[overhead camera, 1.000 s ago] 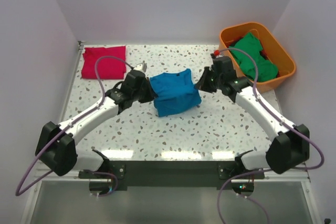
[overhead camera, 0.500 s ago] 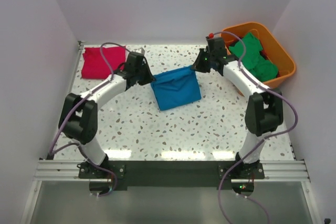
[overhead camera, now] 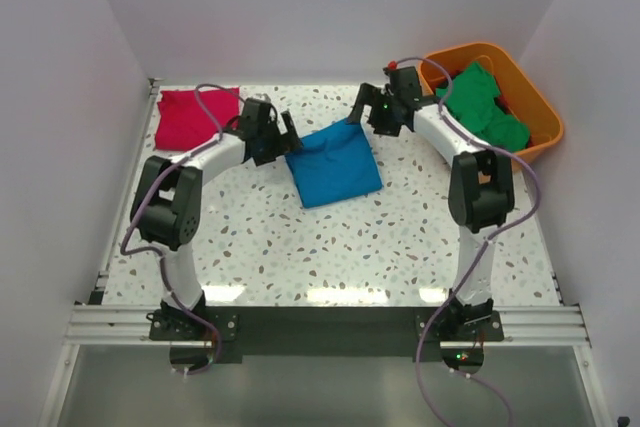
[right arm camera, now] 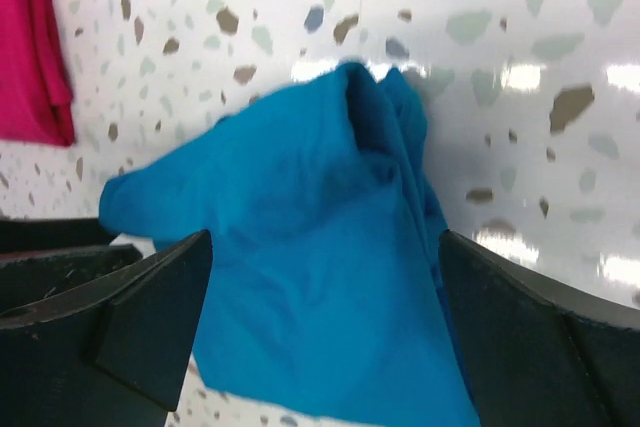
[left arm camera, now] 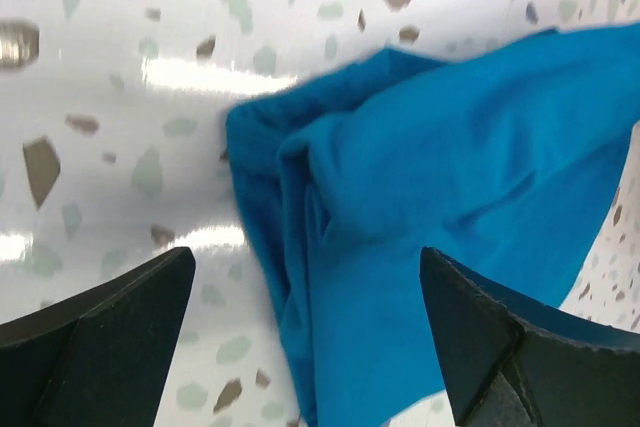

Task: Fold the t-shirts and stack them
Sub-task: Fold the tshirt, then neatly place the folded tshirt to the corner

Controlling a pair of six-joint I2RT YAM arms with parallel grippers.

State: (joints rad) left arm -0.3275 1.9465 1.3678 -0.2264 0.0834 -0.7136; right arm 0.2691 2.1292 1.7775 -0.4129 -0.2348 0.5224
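Note:
The robot's left hand will go down slightly back next, onto the blue t-shirt's edge (overhead camera: 291,160) (left arm camera: 268,185) nearest the red t-shirt, near the middle of that edge.
A bright blue t-shirt (overhead camera: 335,165) lies folded in a rough square at the table's middle. My left gripper (overhead camera: 289,137) is open at its back left corner, which lies loose under the spread fingers (left arm camera: 100,337) as a blue t-shirt (left arm camera: 450,177). At the back right corner my right gripper (overhead camera: 358,113) is open too, over the blue t-shirt (right arm camera: 300,247). A crimson red t-shirt (overhead camera: 195,117) lies folded at the back left and shows as a red t-shirt (right arm camera: 30,47) in the right wrist view. Green t-shirts (overhead camera: 480,102) are heaped in the bin.
An orange plastic bin (overhead camera: 540,112) stands at the back right corner, close behind my right arm. The speckled table (overhead camera: 300,247) is walled in by white panels on the left, back and right.
Both grippers have folded the blue t-shirt's near edge over onto its far edge, then opened and let go of its corners. The shirt now lies flat on the table.

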